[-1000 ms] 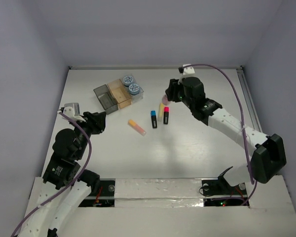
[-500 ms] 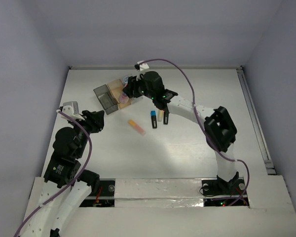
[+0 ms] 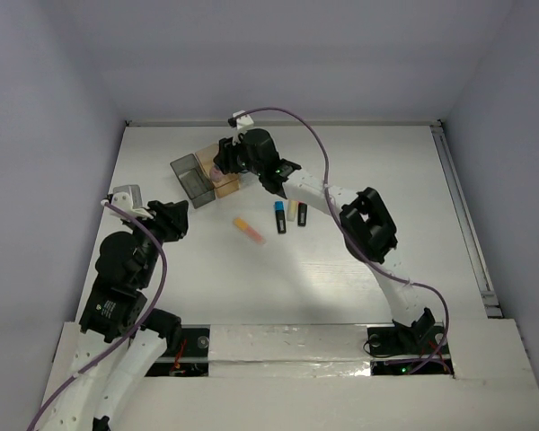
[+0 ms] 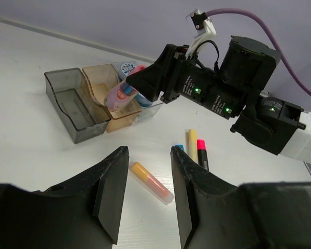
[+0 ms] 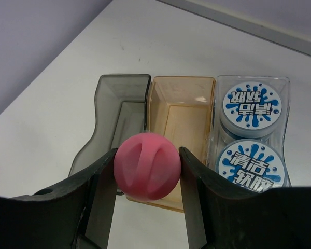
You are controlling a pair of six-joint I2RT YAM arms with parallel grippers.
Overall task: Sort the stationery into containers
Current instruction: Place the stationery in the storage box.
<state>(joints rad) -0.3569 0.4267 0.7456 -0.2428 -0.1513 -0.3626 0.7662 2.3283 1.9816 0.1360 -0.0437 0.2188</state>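
Next, my right gripper lowers the pink bottle-shaped piece (image 5: 147,166) toward the tan bin's bottom, which lies bare below, and releases it between the bin's sides.
My right gripper (image 5: 147,171) is shut on the pink bottle-shaped piece (image 5: 147,166) and holds it above the near end of the tan bin (image 5: 180,79). The grey bin (image 5: 122,78) is to its left. The clear bin (image 5: 286,129) on its right holds two blue-white round tubs (image 5: 252,107). In the top view the right gripper (image 3: 220,166) covers the bins. The orange (image 3: 249,231), blue-black (image 3: 279,216), yellow (image 3: 292,211) and red-black (image 3: 302,214) highlighters lie on the table. My left gripper (image 3: 175,220) is open and empty, above the table left of the orange highlighter (image 4: 150,181).
The right arm (image 3: 341,202) stretches over the table from the right base toward the bins. The table's back wall edge (image 3: 278,122) runs just behind the bins. A rail (image 3: 458,206) runs along the right side.
My right gripper has carried the pink piece left, from above the highlighters to above the bins. The left arm has barely moved.
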